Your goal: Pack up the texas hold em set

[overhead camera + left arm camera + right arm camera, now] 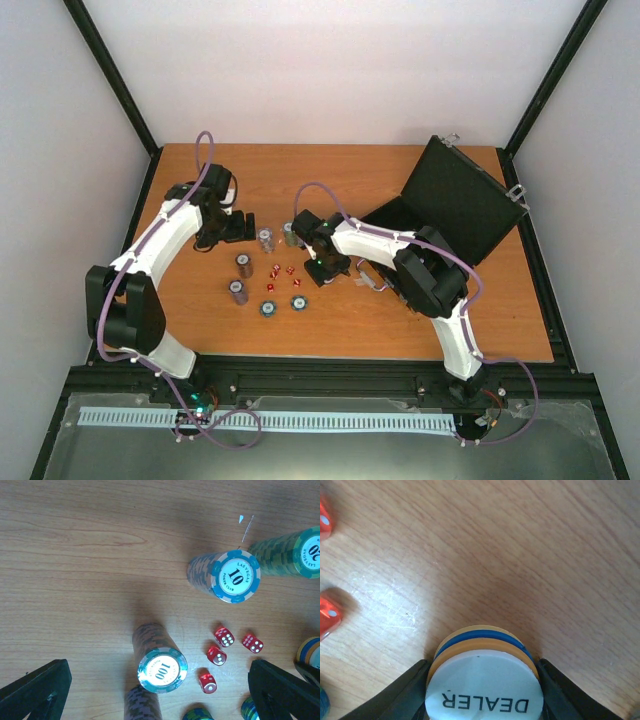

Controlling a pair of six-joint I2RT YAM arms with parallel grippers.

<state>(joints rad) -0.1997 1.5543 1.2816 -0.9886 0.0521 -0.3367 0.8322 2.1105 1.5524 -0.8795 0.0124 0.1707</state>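
The right gripper lifts next, then moves over and down into the case beside the case's lid, since that lies to its right in the top view.
The black case (455, 200) lies open at the back right, its lid raised. On the wood stand several chip stacks: a "100" stack (161, 667), a "10" stack (232, 576) and a "20" stack (300, 552). Red dice (224, 636) lie among them. My left gripper (160, 666) hangs open above the "100" stack, its fingers wide to either side. A white "DEALER" disc (485, 692) tops a short orange-and-blue chip stack. My right gripper (484, 680) is shut on that stack, one finger (400, 697) pressed to each side.
Two short chip stacks (268, 307) stand near the table's front. The case's silver handle (370, 283) pokes out beside the right arm. Two red dice (327, 615) sit left of the right gripper. Black frame posts edge the table (400, 330).
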